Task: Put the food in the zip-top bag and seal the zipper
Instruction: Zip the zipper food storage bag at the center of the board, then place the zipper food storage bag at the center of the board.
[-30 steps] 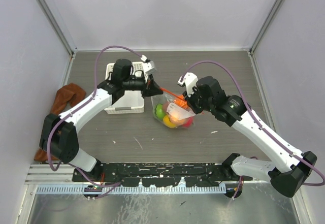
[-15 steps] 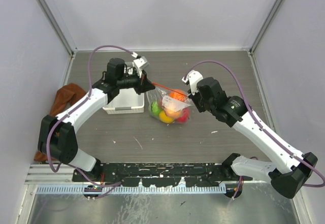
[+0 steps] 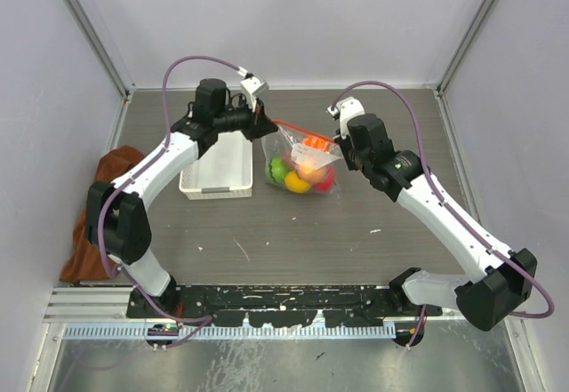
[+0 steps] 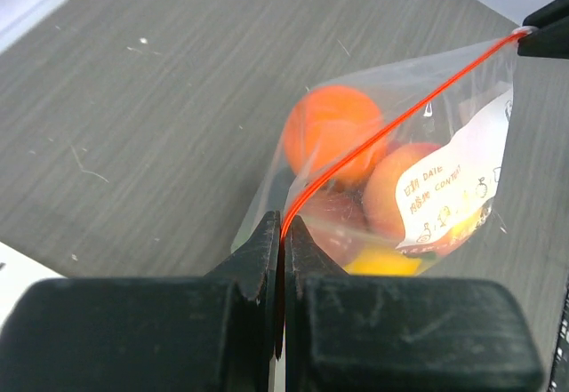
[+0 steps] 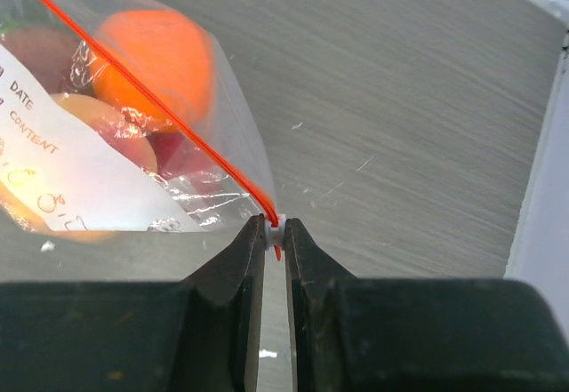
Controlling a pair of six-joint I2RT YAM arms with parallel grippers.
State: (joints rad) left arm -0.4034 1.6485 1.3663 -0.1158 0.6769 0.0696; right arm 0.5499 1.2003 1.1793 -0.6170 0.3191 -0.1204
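Observation:
My right gripper is to move back and down next, to the bare tabletop nearer my base, and release. The food is inside and the tab is at the zipper's end.
The clear zip-top bag [image 3: 302, 161] hangs off the table between my two grippers, its red-orange zipper [image 3: 296, 132] stretched taut. Inside are the food pieces: orange [image 4: 331, 130], peach-pink [image 4: 396, 183], green [image 3: 279, 171], yellow [image 3: 297, 184] and red [image 3: 325, 179]. My left gripper [image 3: 272, 127] is shut on the zipper's left end [image 4: 286, 221]. My right gripper [image 3: 335, 146] is shut on the small white tab [image 5: 275, 230] at the zipper's other end. A white label [image 4: 453, 188] is on the bag's side.
A white slotted basket [image 3: 218, 165] stands left of the bag, under my left arm. A brown cloth [image 3: 100, 205] lies at the table's left edge. Walls enclose the table on three sides.
Both grippers have moved toward the back of the table, carrying the bag with them. The zipper now runs straighter between them.

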